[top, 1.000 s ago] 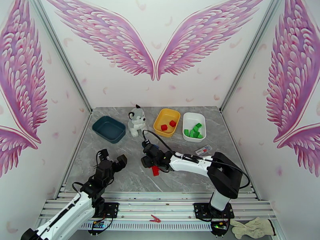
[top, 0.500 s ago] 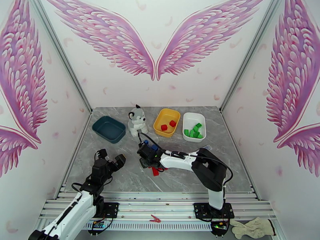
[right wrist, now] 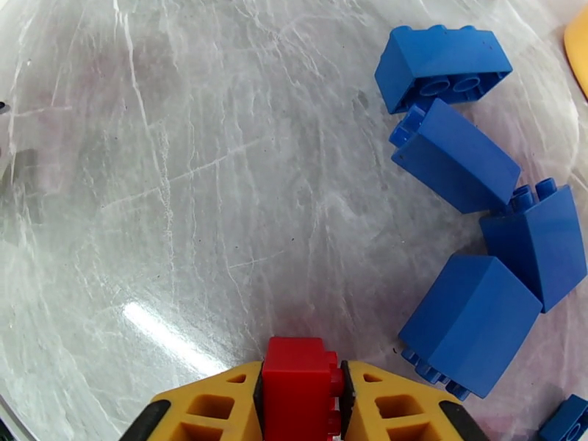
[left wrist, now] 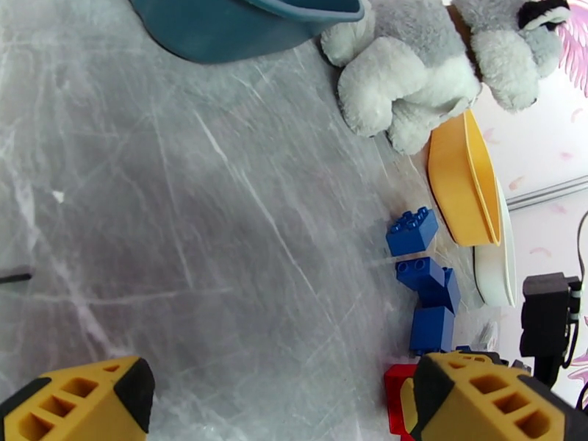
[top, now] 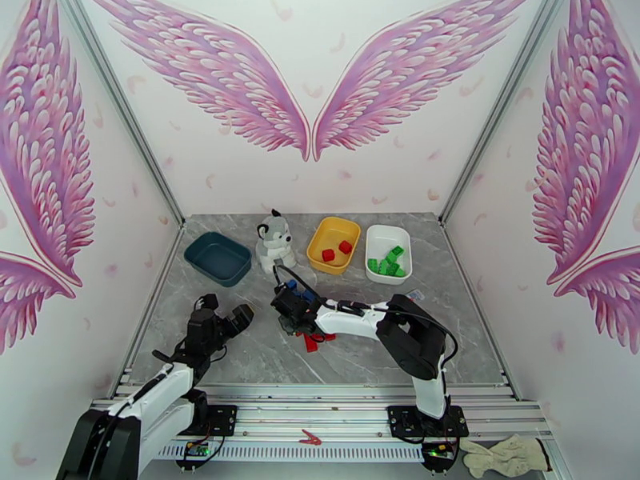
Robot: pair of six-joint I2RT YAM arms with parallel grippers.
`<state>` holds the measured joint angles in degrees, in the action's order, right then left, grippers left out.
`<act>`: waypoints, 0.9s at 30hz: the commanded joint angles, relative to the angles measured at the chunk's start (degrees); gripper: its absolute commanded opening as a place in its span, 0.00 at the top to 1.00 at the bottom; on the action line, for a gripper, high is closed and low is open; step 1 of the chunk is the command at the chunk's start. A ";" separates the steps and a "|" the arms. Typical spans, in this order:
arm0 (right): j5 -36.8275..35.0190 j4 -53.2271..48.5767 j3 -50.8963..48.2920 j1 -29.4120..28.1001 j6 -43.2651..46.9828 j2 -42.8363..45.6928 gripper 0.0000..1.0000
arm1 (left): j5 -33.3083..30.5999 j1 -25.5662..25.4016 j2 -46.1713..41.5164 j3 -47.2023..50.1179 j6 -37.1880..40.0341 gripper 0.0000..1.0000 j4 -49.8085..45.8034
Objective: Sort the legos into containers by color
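Note:
My right gripper rises next, moves outward and releases its red lego over the yellow container. The yellow container stands outward of the gripper and holds red legos.
In the right wrist view my right gripper (right wrist: 301, 387) is shut on a red lego (right wrist: 300, 373), low over the marble. Several blue legos (right wrist: 456, 156) lie loose just to its right. From above, the right gripper (top: 290, 312) sits at the table's middle, with more red legos (top: 312, 340) beside it. The yellow container (top: 334, 244) holds two red legos (top: 328, 254), the white container (top: 388, 252) holds green legos (top: 390, 263), and the teal container (top: 218, 258) looks bare. My left gripper (top: 226, 312) stands open over bare table, the blue legos (left wrist: 426, 277) to its right.
A grey-and-white plush dog (top: 274, 242) sits between the teal and yellow containers, close behind the blue pile. The dog (left wrist: 426, 60) and the teal container (left wrist: 242, 23) lie ahead of the left gripper. A small card (top: 414, 295) lies just behind the right arm.
My right gripper moved a little left and its jaws came together on the red lego. The left arm moved forward slightly, its gripper still open.

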<state>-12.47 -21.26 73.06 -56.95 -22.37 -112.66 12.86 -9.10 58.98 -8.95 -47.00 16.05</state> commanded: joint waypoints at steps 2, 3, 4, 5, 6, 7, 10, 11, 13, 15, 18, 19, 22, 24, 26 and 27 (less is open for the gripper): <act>-1.00 -0.63 1.92 -0.36 0.48 0.95 0.75 | 5.44 0.58 8.37 -2.53 -2.44 0.02 11.95; -1.13 -0.67 2.02 -0.27 0.49 1.41 0.76 | 6.14 0.65 10.18 -2.86 -2.95 0.02 13.73; -1.20 -0.71 2.07 -0.14 0.54 2.15 0.77 | 6.89 0.75 12.00 -3.15 -3.53 0.03 15.51; -1.24 -0.72 2.09 0.07 0.57 2.89 0.77 | 7.34 0.78 13.55 -3.47 -4.22 0.03 16.98; -1.29 -0.74 2.09 0.44 0.55 3.76 0.78 | 7.69 0.84 14.68 -3.77 -4.85 0.03 18.39; -1.37 -0.68 1.96 0.77 0.49 4.52 0.79 | 7.99 0.75 15.40 -4.07 -5.46 0.04 19.32; -2.15 -0.38 1.25 2.72 -0.02 7.51 0.80 | 8.24 0.45 16.31 -5.39 -6.42 0.04 19.98; -2.28 -0.23 0.95 3.71 -0.32 8.65 0.81 | 8.11 0.20 16.19 -5.98 -6.57 0.04 19.70; -2.34 0.40 0.11 6.02 -1.20 10.79 0.81 | 7.72 -0.57 15.81 -7.03 -6.63 0.04 18.86; -2.15 1.18 -0.73 8.91 -2.41 13.01 0.81 | 6.51 -2.35 15.23 -8.49 -6.21 0.04 17.39; -3.71 1.81 -1.24 13.16 -4.48 15.48 0.81 | 2.82 -7.15 14.65 -11.68 -4.26 0.04 13.08; -3.99 1.99 -1.09 14.61 -4.98 15.85 0.81 | 1.43 -8.81 14.74 -12.66 -3.62 0.04 12.13; -5.14 2.71 0.48 19.17 -6.75 15.86 0.81 | -2.05 -13.45 16.55 -16.04 -2.33 0.03 10.25; -5.84 2.71 3.14 21.79 -7.54 13.99 0.81 | -3.08 -15.62 18.56 -18.19 -2.32 0.04 10.48; -6.41 1.92 6.60 24.02 -7.97 11.30 0.81 | -3.82 -17.46 20.46 -20.05 -2.17 0.04 10.67; -6.09 1.27 8.79 25.16 -7.96 9.51 0.81 | -4.51 -18.58 21.34 -20.99 -1.87 0.04 10.56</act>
<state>-17.02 -19.84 76.62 -33.69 -28.18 -99.63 11.62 -25.89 78.17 -27.05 -50.54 28.91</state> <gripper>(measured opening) 0.269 0.960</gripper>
